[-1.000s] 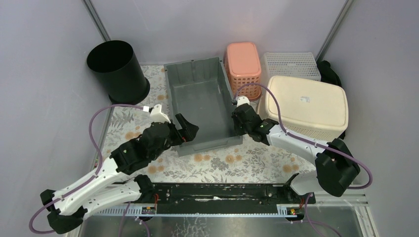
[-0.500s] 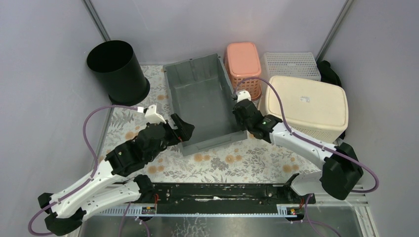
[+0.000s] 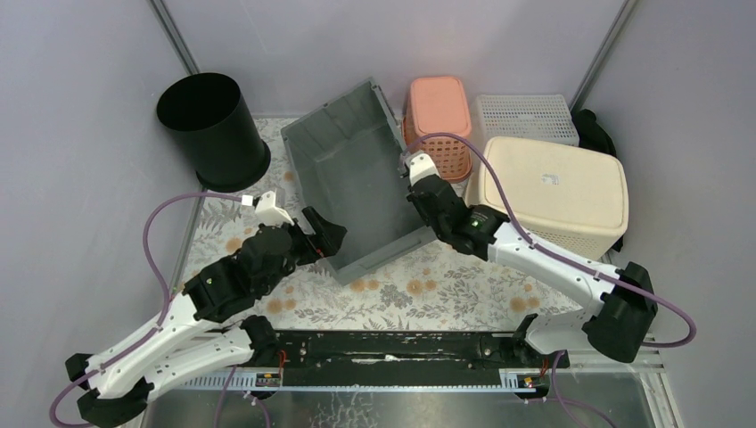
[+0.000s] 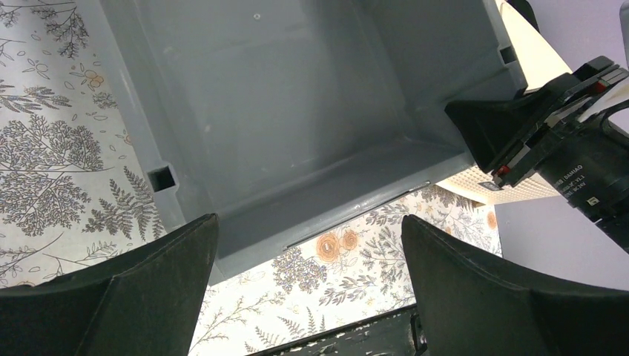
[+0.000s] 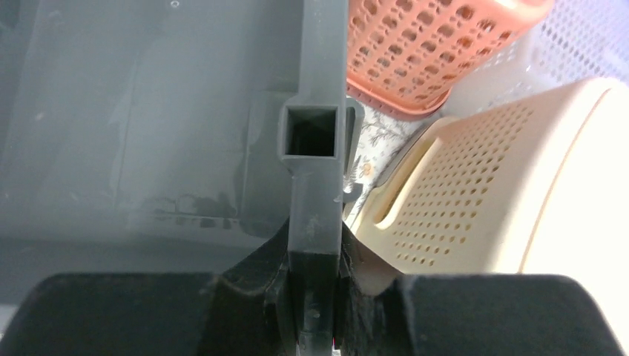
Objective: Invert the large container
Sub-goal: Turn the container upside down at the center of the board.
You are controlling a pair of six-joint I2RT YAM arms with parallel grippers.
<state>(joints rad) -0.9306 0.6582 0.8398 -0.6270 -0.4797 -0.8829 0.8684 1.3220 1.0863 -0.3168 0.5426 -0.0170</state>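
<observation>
The bin's inside faces up, so my right gripper should next swing its rim left in the top view toward the bin's low side (image 3: 296,167) and release.
The large container is a grey rectangular bin (image 3: 352,183) on the floral mat, turned at an angle with its open inside facing up. My right gripper (image 3: 421,192) is shut on the bin's right long rim (image 5: 315,170), one finger inside the wall and one outside, holding that side raised. In the right wrist view the rim runs straight between my right gripper (image 5: 315,271). My left gripper (image 3: 328,239) stands open at the bin's near left corner. In the left wrist view the bin's near wall (image 4: 297,215) lies just beyond my left gripper (image 4: 308,222), untouched.
A black round bucket (image 3: 209,125) stands at the back left. A pink basket (image 3: 439,120) and a white lattice basket (image 3: 526,116) sit at the back right, to the right of the bin. A cream basket (image 3: 553,192) lies upturned close to its right. The floral mat (image 3: 428,285) covers the table.
My right gripper has lifted the bin's right rim and swung it left, so the bin has turned anticlockwise as seen from above. My left gripper drew back slightly, still open.
</observation>
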